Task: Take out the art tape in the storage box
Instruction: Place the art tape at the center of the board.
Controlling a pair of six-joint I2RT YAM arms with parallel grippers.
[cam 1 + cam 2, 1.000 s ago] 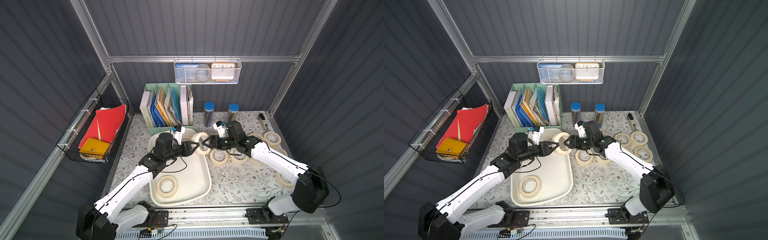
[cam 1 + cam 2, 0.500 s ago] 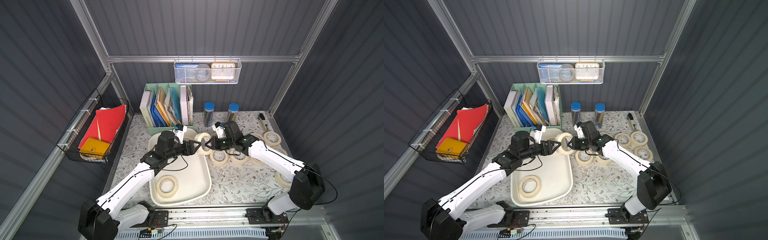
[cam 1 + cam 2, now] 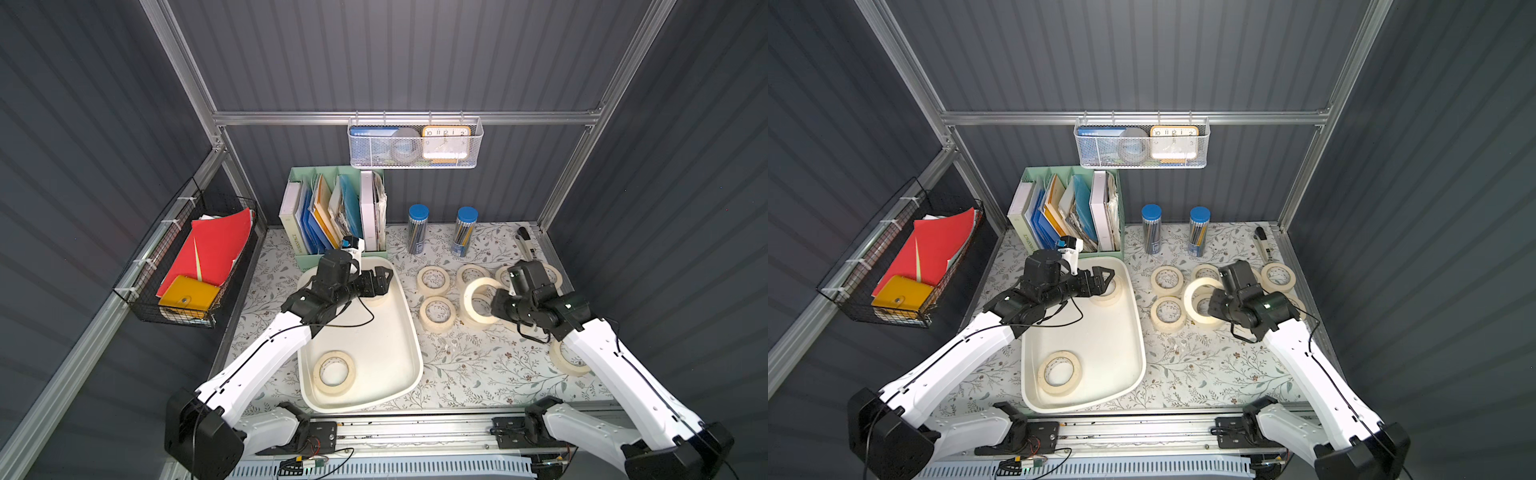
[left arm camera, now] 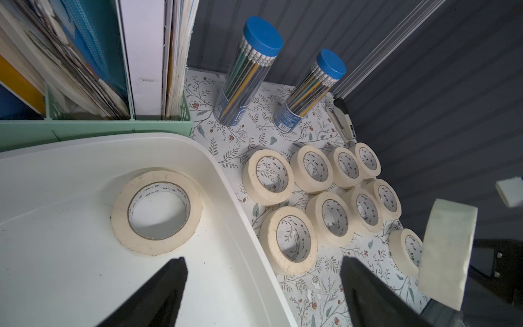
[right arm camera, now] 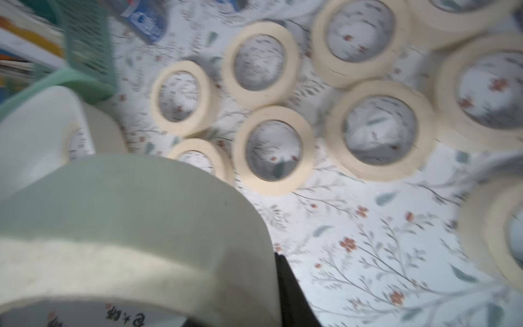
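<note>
The right gripper draws back, lowers the rim and releases next, as the bare tabletop (image 3: 523,357) (image 5: 400,245) beside the nearest loose roll lies below and back of it.
The off-white storage box (image 3: 413,332) (image 3: 1139,332) lies left of centre on the table. Two rolls of art tape lie flat in it, one near the front (image 3: 334,372) (image 3: 1059,372) and one at the far end (image 3: 377,298) (image 4: 156,212). My left gripper (image 3: 384,280) (image 3: 1104,278) (image 4: 261,263) hovers open and empty over the box's far right rim. My right gripper (image 3: 498,307) (image 3: 1214,307) is shut on the rim of another roll (image 3: 478,301) (image 3: 1198,301) (image 5: 127,212), held on edge above the table right of the box. One black finger (image 5: 288,286) shows beside the roll.
Several tape rolls (image 3: 434,280) (image 4: 267,177) lie flat on the floral table right of the box. At the back stand a mint-green file organiser (image 3: 336,216), two blue-capped pencil tubes (image 3: 417,228) and a stapler (image 3: 525,245). A wire basket (image 3: 195,266) hangs on the left wall.
The roll passed from my left gripper to my right. The left opened and drew back over the box; the right shut on the roll and carried it rightward over the table.
</note>
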